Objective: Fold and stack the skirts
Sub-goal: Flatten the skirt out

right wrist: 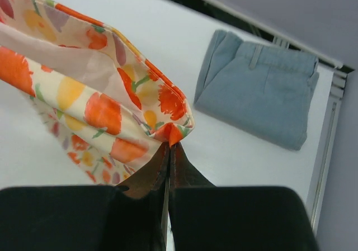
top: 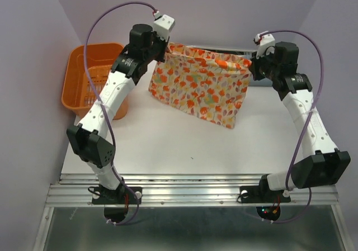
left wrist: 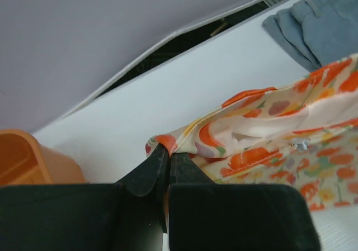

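Observation:
My left gripper will next lift the skirt's corner it is holding back, toward the basket. Then it will open above the table and let the corner drop onto it.
A floral skirt (top: 200, 86), cream with orange and yellow flowers, hangs spread above the far half of the table. My left gripper (top: 166, 45) is shut on its upper left corner; the left wrist view shows the jaws closed on the fabric (left wrist: 168, 146). My right gripper (top: 251, 62) is shut on its upper right corner (right wrist: 169, 140). The skirt's lower edge rests on the table. A folded light blue skirt (right wrist: 260, 86) lies flat on the table behind the floral one; it also shows in the left wrist view (left wrist: 321, 22) and is hidden in the top view.
An orange plastic basket (top: 89, 77) stands at the left edge of the white table (top: 168, 145), close to my left arm. Purple walls close in the back and sides. A metal rail runs along the near edge.

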{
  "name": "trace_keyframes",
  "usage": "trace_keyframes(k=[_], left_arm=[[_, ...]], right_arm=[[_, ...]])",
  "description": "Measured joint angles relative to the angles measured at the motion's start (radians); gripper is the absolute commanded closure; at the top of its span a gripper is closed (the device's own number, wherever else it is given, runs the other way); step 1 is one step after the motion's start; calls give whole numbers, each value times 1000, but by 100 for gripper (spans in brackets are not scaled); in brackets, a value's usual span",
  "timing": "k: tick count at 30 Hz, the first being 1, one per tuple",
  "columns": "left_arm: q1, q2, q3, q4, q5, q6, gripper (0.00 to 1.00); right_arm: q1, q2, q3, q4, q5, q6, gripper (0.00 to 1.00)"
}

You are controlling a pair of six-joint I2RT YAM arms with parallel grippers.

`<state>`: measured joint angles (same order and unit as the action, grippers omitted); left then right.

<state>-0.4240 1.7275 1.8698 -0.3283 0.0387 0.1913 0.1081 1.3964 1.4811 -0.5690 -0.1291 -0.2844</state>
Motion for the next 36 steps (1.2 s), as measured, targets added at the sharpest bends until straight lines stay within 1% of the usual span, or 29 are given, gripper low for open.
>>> trace_keyframes(k=[3,6,11,15,18,24,27,29,32,36], left_arm=[[3,-75,-6,-26,61,96,100],[21,-148,-80,-14,116,131,100],[78,-286,-295,7,218,116,100],[85,-348,-377,20,231,56,100],[87,-383,-381,37,214,-5,100],[89,-430,-380,54,106,-173,100],[89,-463,-399,60,59,-242,100],[89,-523,-445,62,29,-285,100],[89,-616,-505,58,-31,-354,100],[89,-735,-540,27,-85,-446,100]], right_arm=[[-31,-16,20,76,-37,43,99],[-35,-67,2,128,-69,78,99],[-35,-157,-56,163,-140,109,99],[-35,-167,-66,157,-157,126,99],[-35,-167,-65,151,-169,137,99],[-35,-171,-48,142,-212,154,99],[-35,-198,-48,117,-249,155,99],[-35,-227,-49,106,-270,156,99],[-35,-296,-49,66,-346,159,99],[-35,-384,-49,5,-457,158,99]])
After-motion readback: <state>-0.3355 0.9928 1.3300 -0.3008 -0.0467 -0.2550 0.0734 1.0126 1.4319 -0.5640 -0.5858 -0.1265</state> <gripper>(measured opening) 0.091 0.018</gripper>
